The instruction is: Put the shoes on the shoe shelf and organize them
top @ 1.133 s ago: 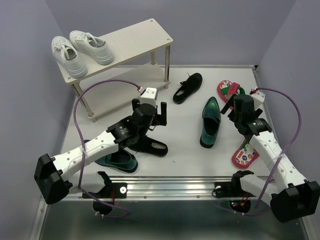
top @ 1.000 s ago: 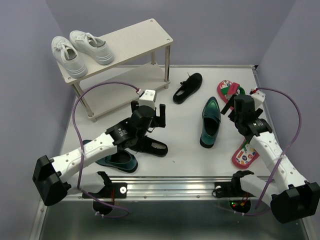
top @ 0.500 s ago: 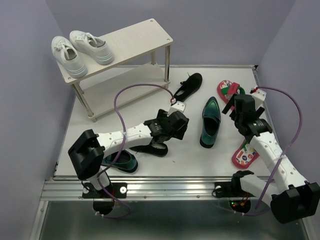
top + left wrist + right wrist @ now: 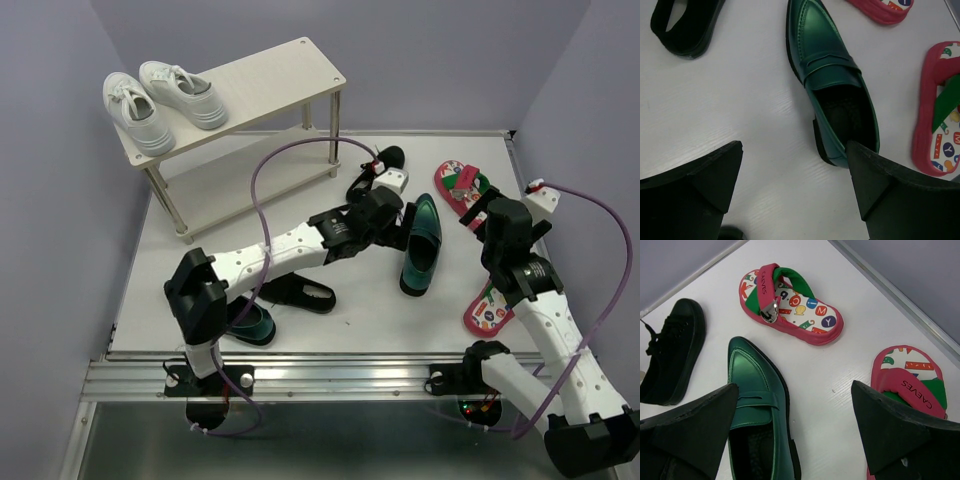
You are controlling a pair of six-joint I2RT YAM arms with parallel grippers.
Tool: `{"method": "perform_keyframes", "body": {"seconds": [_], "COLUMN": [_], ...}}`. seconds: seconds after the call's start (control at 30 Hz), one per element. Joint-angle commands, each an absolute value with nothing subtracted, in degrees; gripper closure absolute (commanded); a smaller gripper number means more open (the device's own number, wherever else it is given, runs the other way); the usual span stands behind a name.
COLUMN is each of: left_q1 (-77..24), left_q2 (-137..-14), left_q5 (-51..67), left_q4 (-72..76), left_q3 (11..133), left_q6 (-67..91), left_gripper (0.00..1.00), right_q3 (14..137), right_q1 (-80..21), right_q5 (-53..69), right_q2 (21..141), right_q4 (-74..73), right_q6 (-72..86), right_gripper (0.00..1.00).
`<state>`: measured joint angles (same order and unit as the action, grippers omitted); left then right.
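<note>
The loafer's empty opening has room for one finger, so next my left gripper needs to move down and to the right in the top view, onto the loafer's shelf-side rim point(image 4: 410, 247) point(image 4: 821, 114).
A glossy green loafer point(image 4: 422, 245) lies mid-table, toe pointing away. My left gripper point(image 4: 398, 222) hovers open just left of it; in the left wrist view the loafer point(image 4: 832, 100) lies ahead of the open gripper point(image 4: 795, 165), its heel by the right finger point(image 4: 880, 185). My right gripper point(image 4: 478, 222) is open between the loafer point(image 4: 757, 405) and the near red flip-flop point(image 4: 912, 380). The far flip-flop point(image 4: 462, 185) lies beyond. One black shoe point(image 4: 385, 160) is behind my left wrist. Another black shoe point(image 4: 300, 295) and the second loafer point(image 4: 245, 320) lie front left. The shoe shelf point(image 4: 270, 75) stands back left.
White sneakers point(image 4: 160, 100) occupy the left end of the shelf's top board. Grey walls close in both sides and the back. My left arm's purple cable point(image 4: 290, 160) loops over the table in front of the shelf. A metal rail point(image 4: 330, 375) runs along the front edge.
My left arm has swung right, from above the front-left black shoe to beside the middle green loafer. My right arm has drawn back slightly to the right. Both grippers stayed open.
</note>
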<state>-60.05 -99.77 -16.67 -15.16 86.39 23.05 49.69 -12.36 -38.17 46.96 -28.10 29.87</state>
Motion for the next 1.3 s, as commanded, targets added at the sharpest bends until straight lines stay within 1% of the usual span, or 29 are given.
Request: {"method": "perform_keyframes", "body": {"seconds": [0.0, 0.1, 0.23, 0.5, 0.57, 0.73, 0.8, 0.83, 0.9, 1.03, 1.1, 1.13, 1.23, 1.27], "left_q1": [-60.03, -60.03, -60.03, -60.2, -60.21, -60.73, -60.82, -60.82, -60.82, -60.82, -60.82, -60.82, -60.82, -60.82], "left_q2": [-103.09, -106.6, -110.65, -117.94, -119.43, -121.73, -122.52, -122.78, -123.13, -124.45, -124.98, -124.98, -123.76, -123.23], "left_q5": [-13.88, -13.36, -12.22, -9.23, -9.14, -9.75, -9.76, -9.76, -9.93, -11.07, -11.51, -11.69, -12.13, -12.39], "left_q4": [-15.03, -15.2, -14.95, -12.22, -12.39, -13.1, -13.27, -13.27, -13.54, -15.29, -16.08, -16.17, -16.96, -17.31], "left_q3": [92.8, 95.88, 97.12, 98.17, 98.17, 98.17, 98.17, 98.17, 98.35, 99.58, 100.1, 100.11, 99.93, 100.02], "left_q6": [23.9, 25.22, 27.86, 29.0, 29.53, 29.18, 29.0, 28.83, 28.39, 27.42, 27.07, 26.98, 26.9, 26.81], "left_gripper": [0.05, 0.09, 0.15, 0.18, 0.23, 0.27, 0.31, 0.35, 0.4, 0.43, 0.54, 0.65, 0.88, 1.0], "right_q3": [49.57, 50.18, 50.36, 50.27, 50.45, 50.54, 50.36, 50.27, 50.27, 50.45, 50.8, 50.89, 51.06, 51.15], "right_q1": [-12.22, -12.22, -12.22, -12.22, -12.22, -12.22, -12.22, -12.22, -12.22, -12.22, -12.22, -12.22, -12.22, -12.22], "right_q5": [-39.55, -39.29, -38.67, -37.18, -37.18, -36.56, -36.13, -35.78, -35.42, -34.89, -34.72, -34.72, -34.63, -34.63], "right_q2": [47.55, 47.37, 47.2, 48.43, 48.6, 49.3, 49.39, 49.66, 49.83, 50.1, 50.19, 50.19, 50.1, 50.01], "right_q4": [-27.51, -28.04, -28.04, -28.12, -28.04, -27.6, -27.34, -27.25, -27.33, -27.16, -26.98, -26.98, -26.89, -26.89], "right_q6": [30.06, 30.23, 30.67, 31.2, 31.11, 31.02, 31.02, 31.03, 31.11, 31.03, 30.85, 30.85, 30.76, 30.67], "right_gripper": [0.0, 0.0, 0.0, 0.0, 0.0, 0.0, 0.0, 0.0, 0.0, 0.0, 0.0, 0.0, 0.0, 0.0]}}
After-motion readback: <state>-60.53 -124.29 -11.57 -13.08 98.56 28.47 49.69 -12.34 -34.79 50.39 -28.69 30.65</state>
